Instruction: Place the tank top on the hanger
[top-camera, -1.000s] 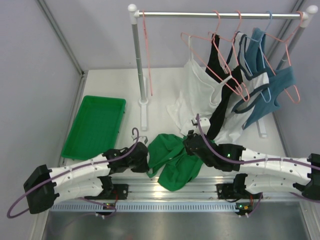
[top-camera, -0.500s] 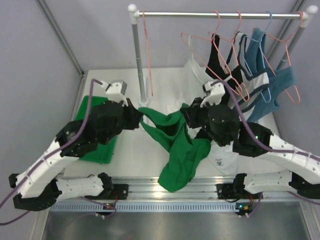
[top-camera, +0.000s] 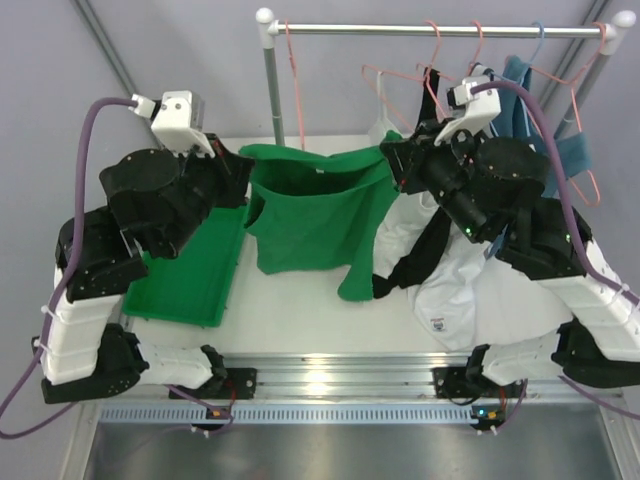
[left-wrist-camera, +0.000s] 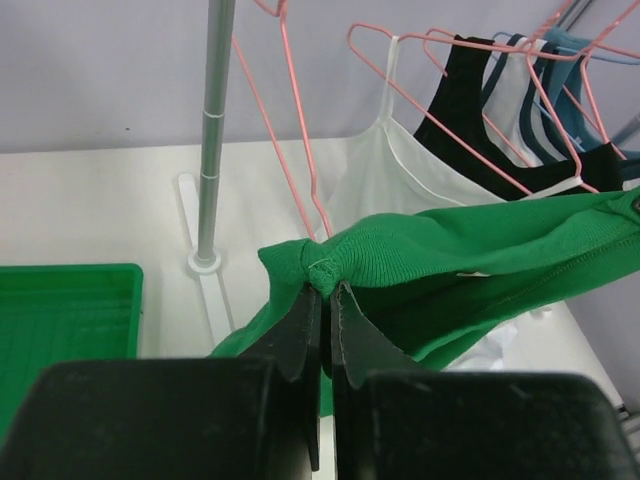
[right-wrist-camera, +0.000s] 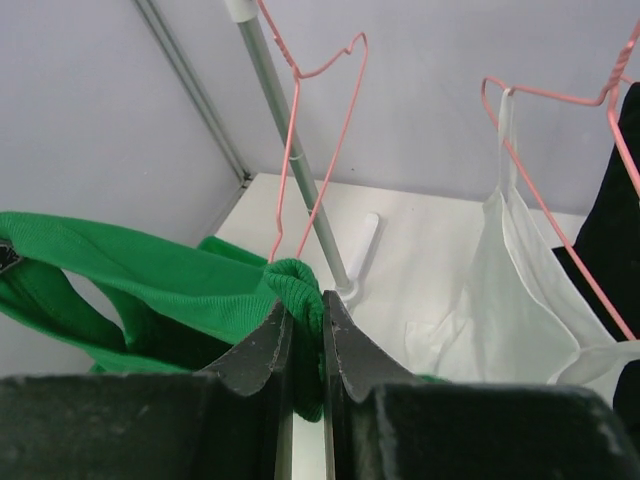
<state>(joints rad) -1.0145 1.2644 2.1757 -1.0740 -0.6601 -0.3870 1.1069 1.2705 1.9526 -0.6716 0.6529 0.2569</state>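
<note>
The bare near tabletop is below the robot's right gripper and back from it, so the right gripper will next lower and pull back to release the tank top's corner there.
The bright green tank top (top-camera: 318, 212) hangs stretched in the air between my two grippers, in front of the rail's left post. My left gripper (top-camera: 245, 162) is shut on its left top corner (left-wrist-camera: 322, 262). My right gripper (top-camera: 393, 160) is shut on its right top corner (right-wrist-camera: 300, 285). An empty salmon-pink hanger (top-camera: 296, 100) hangs on the rail just behind the top, beside the post; it also shows in the left wrist view (left-wrist-camera: 295, 130) and the right wrist view (right-wrist-camera: 300, 130).
The rail (top-camera: 440, 30) carries white (top-camera: 405, 205), black (top-camera: 432, 215) and teal tops (top-camera: 560, 160) on more pink hangers at the right. A green plastic tray (top-camera: 190, 285) lies at the left. The post (top-camera: 272, 120) stands on a white foot.
Both arms have risen from the table and spread apart, lifting the green tank top from a heap to a stretched sheet near the rail.
</note>
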